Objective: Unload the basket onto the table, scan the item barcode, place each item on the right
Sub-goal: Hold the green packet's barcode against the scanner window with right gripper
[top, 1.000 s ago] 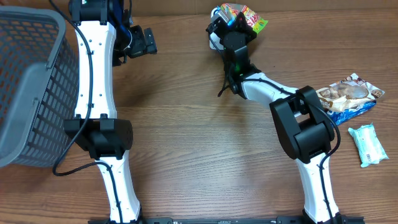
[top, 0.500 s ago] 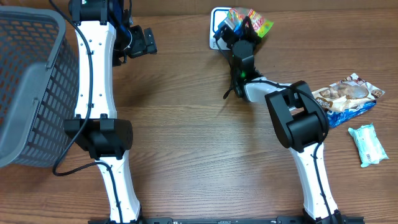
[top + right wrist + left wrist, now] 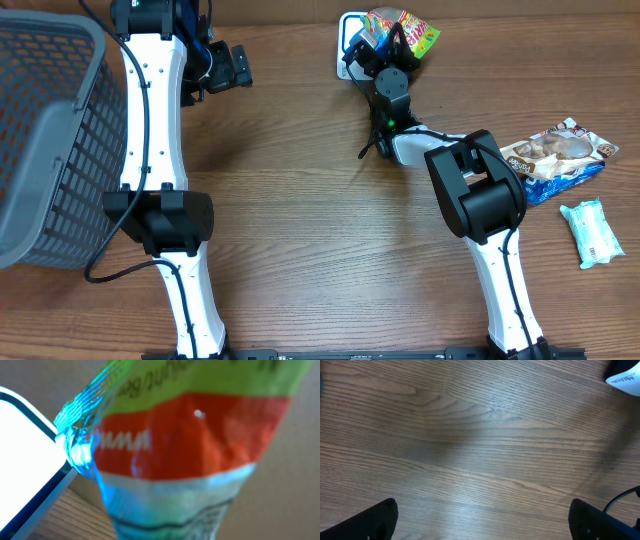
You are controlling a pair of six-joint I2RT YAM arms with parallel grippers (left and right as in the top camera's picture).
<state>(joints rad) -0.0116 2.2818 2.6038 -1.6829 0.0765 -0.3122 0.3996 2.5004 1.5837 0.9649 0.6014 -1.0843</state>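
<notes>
I will swing my right gripper back, toward the right in the overhead view, and release over the wood (image 3: 550, 220) beside the pale green packet, as other items lie there.
The item is a crinkly snack packet (image 3: 405, 28) in green, orange and red, held up at the table's far edge. My right gripper (image 3: 385, 45) is shut on its lower end. In the right wrist view the packet (image 3: 190, 445) fills the frame, blurred, and hides the fingers. No barcode can be made out on it. The white scanner (image 3: 349, 35) sits just left of the packet, and its bright panel (image 3: 20, 460) is close beside the packet's edge. My left gripper (image 3: 240, 68) stands open at the back left over bare wood, its dark fingertips (image 3: 380, 520) wide apart.
A grey mesh basket (image 3: 50, 140) fills the left side. At the right lie a brown-and-blue snack bag (image 3: 560, 155) and a pale green packet (image 3: 592, 232). A black cable (image 3: 370, 140) runs by the right arm.
My right gripper has carried the packet a little to the front and to the right, uncovering the white scanner beside it. In the last half second it has hardly moved. The left arm has stayed still.
</notes>
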